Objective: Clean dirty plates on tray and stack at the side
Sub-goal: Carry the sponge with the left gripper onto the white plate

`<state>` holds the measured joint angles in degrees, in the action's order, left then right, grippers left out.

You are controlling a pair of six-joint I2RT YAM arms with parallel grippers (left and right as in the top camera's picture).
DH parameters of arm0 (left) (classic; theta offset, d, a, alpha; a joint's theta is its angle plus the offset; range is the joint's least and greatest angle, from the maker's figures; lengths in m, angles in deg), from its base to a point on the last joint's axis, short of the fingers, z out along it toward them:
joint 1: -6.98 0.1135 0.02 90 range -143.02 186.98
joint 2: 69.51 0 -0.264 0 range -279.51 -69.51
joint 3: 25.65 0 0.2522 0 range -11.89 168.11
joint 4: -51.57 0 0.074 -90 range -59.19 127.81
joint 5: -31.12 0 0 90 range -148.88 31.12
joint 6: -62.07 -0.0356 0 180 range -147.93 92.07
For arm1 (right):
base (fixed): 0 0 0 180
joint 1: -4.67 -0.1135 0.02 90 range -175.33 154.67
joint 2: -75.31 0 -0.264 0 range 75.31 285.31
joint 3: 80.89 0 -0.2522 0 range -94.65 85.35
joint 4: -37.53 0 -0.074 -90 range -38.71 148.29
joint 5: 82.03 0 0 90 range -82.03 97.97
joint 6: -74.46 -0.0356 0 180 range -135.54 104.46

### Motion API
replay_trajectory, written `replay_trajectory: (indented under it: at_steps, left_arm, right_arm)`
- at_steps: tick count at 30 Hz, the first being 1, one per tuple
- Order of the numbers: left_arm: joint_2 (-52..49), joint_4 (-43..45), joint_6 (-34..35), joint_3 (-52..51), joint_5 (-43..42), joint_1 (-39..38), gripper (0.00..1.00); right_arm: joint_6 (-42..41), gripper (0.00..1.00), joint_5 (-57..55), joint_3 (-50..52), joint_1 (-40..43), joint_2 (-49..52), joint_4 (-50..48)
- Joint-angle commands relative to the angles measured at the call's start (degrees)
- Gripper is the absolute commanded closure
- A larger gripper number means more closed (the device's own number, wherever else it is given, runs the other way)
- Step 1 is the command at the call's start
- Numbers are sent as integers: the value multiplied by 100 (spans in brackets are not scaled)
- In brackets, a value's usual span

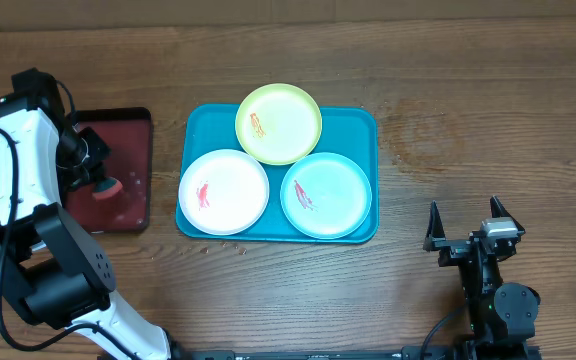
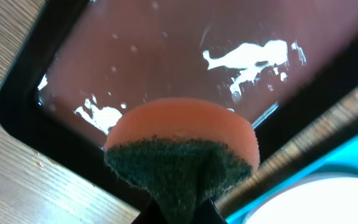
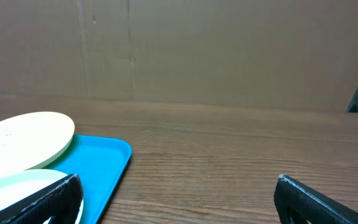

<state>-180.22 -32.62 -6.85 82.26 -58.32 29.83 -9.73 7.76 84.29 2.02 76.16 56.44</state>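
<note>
The white plate (image 2: 325, 202) is still smeared red and sits right of my left gripper in the overhead view, so I need to lift across, lower and release the sponge (image 2: 182, 127) there.
On the turquoise tray (image 1: 361, 128) lie three dirty plates, each with a red smear: yellow-green (image 1: 286, 118) at the back over the rim, white (image 1: 230, 190) front left, mint (image 1: 333, 190) front right. My left gripper (image 1: 96, 180) is shut on an orange sponge (image 2: 182, 127) with a dark green scouring side, held just above the dark red tray (image 2: 166, 56), left of the plates. My right gripper (image 1: 465, 222) stands open and empty over bare table, right of the turquoise tray (image 3: 107, 158). Its wrist view shows the yellow-green plate (image 3: 23, 140) and the mint plate (image 3: 17, 182).
The dark red, black-rimmed tray (image 1: 133, 150) lies left of the turquoise one, with white glints of light (image 2: 247, 59) on its wet surface. A strip of wooden table (image 1: 165, 170) separates the two trays. Bare wood (image 1: 468, 110) stretches to the right. A cardboard wall (image 3: 197, 50) stands behind.
</note>
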Motion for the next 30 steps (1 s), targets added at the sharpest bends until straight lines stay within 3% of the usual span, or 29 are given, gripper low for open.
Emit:
replay_trajectory:
  at_steps: [1,6,16,21,30]
  left_arm:
    - [260,-306,-334,695,-476,-63,96]
    - [688,-909,-378,1628,-809,-133,96]
    - [1095,-1174,-437,1189,-964,-1314,96]
    - [1019,-479,-341,-7,-960,-2168,96]
    - [734,1825,280,-1939,-957,-3099,96]
  right_arm:
    - [4,0,26,59,13,-68,-33]
    - [4,0,26,59,13,-68,-33]
    - [4,0,26,59,13,-68,-33]
    - [4,0,26,59,13,-68,-33]
    - [4,0,26,59,13,-68,-33]
